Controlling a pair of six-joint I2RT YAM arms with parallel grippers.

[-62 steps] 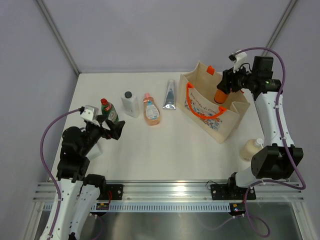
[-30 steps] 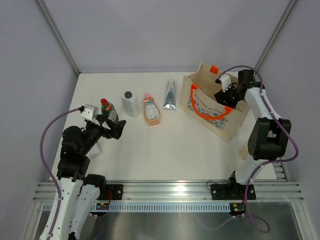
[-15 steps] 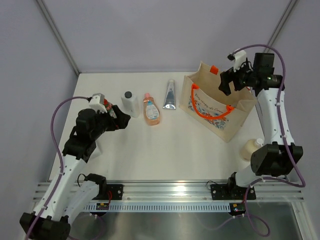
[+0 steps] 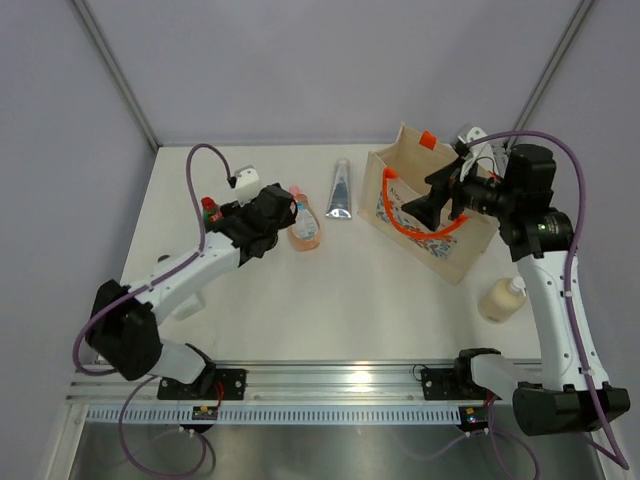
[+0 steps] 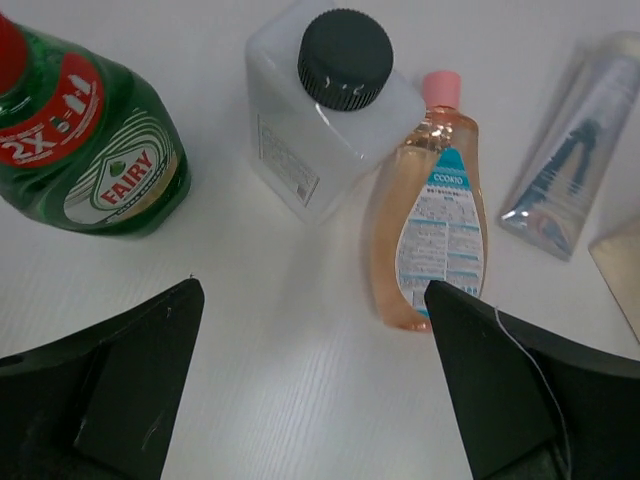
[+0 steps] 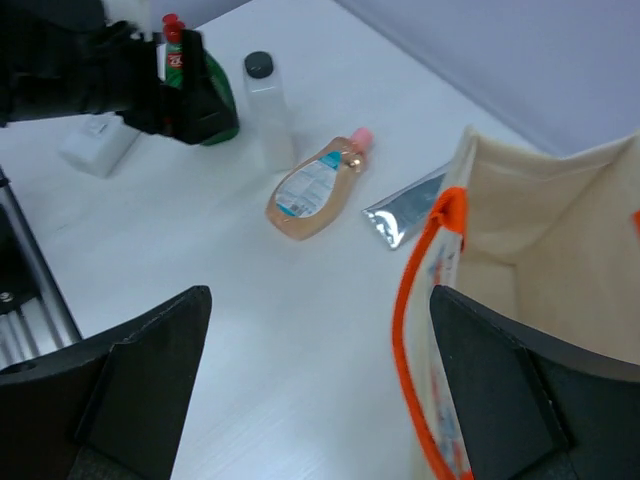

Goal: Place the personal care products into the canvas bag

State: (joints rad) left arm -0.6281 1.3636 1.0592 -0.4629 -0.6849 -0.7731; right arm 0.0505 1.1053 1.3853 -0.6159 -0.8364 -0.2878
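Note:
My left gripper should go down and outward while open, turning until its fingers are on both sides of the white bottle [image 5: 318, 125], which now stands beyond them and at an angle to them.
In the left wrist view my open left gripper [image 5: 315, 375] hovers just short of the white bottle with a dark cap [image 5: 335, 120] and holds nothing. The green bottle [image 5: 100, 150] stands to its left. The peach-pink bottle [image 5: 428, 235] and silver tube [image 5: 570, 160] lie to its right. From above, the left gripper [image 4: 270, 222] covers the white bottle. My right gripper [image 4: 437, 195] hangs open and empty over the front rim of the canvas bag [image 4: 430, 225]; its orange handle [image 6: 420, 300] lies between the fingers. The cream pump bottle [image 4: 502, 298] stands right of the bag.
A small white box [image 4: 186, 301] lies near the table's left edge beside the left arm. Grey walls close the back and sides. The metal rail [image 4: 330, 385] with both arm bases runs along the near edge.
The right gripper lowered an orange bottle into the bag, opened, and rose out empty. The left arm swung from the near left to above the row of bottles.

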